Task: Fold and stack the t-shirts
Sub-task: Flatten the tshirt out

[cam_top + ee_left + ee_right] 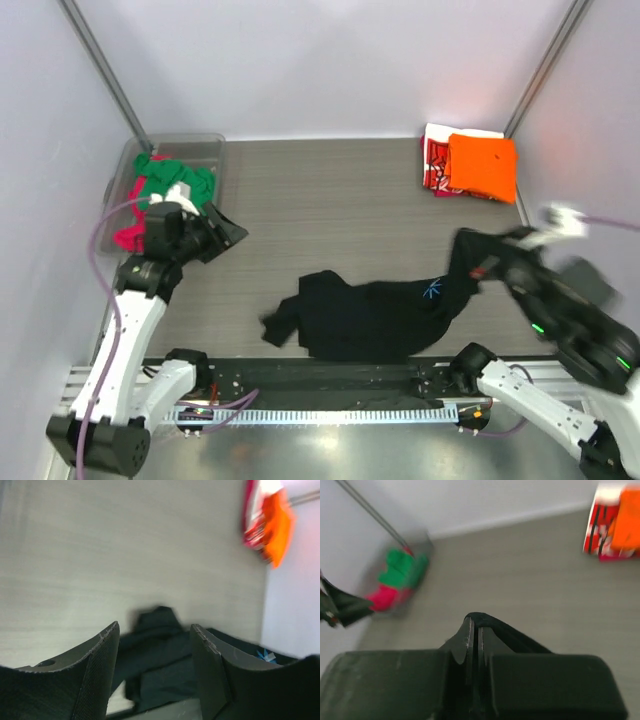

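Observation:
The right gripper holds the other end of the t-shirt, so the left gripper should next lower and move back onto the fold at the black t-shirt's loose end [311, 290] [154, 624].
A black t-shirt [365, 318] with a light-blue starburst [433, 290] lies rumpled near the front of the table. Its right end is lifted off the surface, and my right gripper [482, 256] is shut on that edge; a fold of black cloth [520, 635] drapes over the closed fingertips [470, 630]. My left gripper [228, 234] hovers open and empty at the left, up and left of the shirt. In the left wrist view the black shirt [160, 650] shows beyond the parted left gripper [155, 627]. An orange tee [483, 166] lies folded on a red-and-white printed one [434, 165] at the back right.
A clear plastic bin [205, 146] at the back left holds a green tee [178, 176] and a magenta one [130, 236]. Walls close in the table on the left, back and right. A metal rail [330, 412] runs along the near edge between the arm bases.

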You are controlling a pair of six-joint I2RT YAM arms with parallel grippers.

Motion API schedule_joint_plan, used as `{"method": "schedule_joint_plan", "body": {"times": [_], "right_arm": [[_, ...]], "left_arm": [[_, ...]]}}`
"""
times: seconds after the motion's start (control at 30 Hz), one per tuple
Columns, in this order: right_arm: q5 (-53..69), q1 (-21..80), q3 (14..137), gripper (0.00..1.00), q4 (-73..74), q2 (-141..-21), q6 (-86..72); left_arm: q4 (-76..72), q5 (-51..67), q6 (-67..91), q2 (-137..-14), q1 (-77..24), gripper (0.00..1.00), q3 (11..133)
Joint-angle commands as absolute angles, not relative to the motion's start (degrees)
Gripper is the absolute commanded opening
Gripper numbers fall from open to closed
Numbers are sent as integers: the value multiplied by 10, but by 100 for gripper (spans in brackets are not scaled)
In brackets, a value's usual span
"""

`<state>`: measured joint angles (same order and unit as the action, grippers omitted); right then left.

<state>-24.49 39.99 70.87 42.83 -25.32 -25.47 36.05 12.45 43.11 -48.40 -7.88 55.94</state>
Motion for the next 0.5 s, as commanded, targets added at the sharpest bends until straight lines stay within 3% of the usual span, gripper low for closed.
{"method": "schedule_joint_plan", "body": {"times": [0.0,0.13,0.47], "right_arm": [[-185,400,643,1,486,-380,-294],[-158,401,581,1,474,-448,-331],[-185,401,540,1,447,-438,-340]], "left_arm": [[333,164,442,-513,-91,60,507],[323,153,466,-501,-154,58,441],[273,120,479,-506,-382,54,388]]}}
